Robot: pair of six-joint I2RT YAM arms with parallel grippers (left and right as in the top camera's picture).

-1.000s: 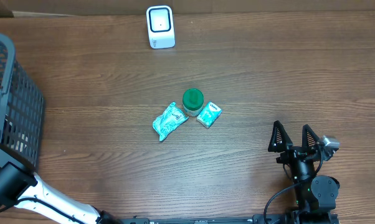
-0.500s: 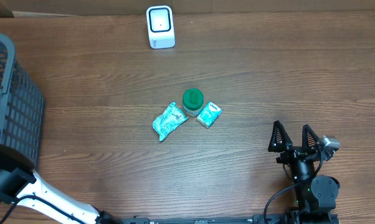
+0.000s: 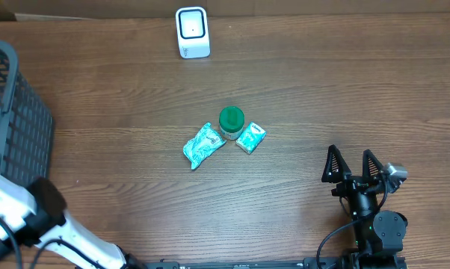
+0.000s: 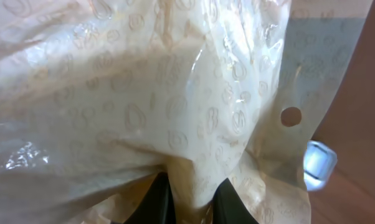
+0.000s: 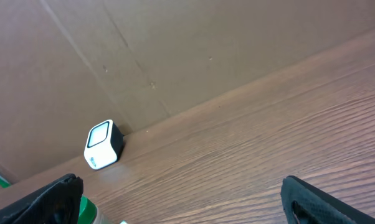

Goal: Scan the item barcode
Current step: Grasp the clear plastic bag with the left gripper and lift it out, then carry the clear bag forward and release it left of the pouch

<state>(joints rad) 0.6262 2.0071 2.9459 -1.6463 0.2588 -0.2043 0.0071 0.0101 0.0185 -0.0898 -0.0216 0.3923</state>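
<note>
My left gripper will next take the bag toward the teal packet, then down onto the table between packet and basket.
In the left wrist view a pale, translucent plastic bag [image 4: 144,106] with a faint printed pattern and a punched hole fills almost the whole frame. My left gripper [image 4: 195,204] is shut on a fold of it, with a black finger on each side. No barcode shows on the bag. The white barcode scanner [image 3: 192,32] stands at the table's far edge, and it also shows as the small white scanner [image 5: 104,144] in the right wrist view. My right gripper [image 3: 352,166] rests at the front right, open and holding nothing. Overhead, only the left arm's white link [image 3: 8,202] shows.
A dark mesh basket [image 3: 16,127] stands at the left edge. Mid-table lie a teal packet [image 3: 203,145], a green-lidded jar [image 3: 231,121] and a small teal box [image 3: 250,137], close together. A brown cardboard wall [image 5: 175,50] rises behind the scanner.
The left arm has swung at the left edge by the basket, and its white link now sits higher in the overhead view. The right arm and the table items have not moved.
</note>
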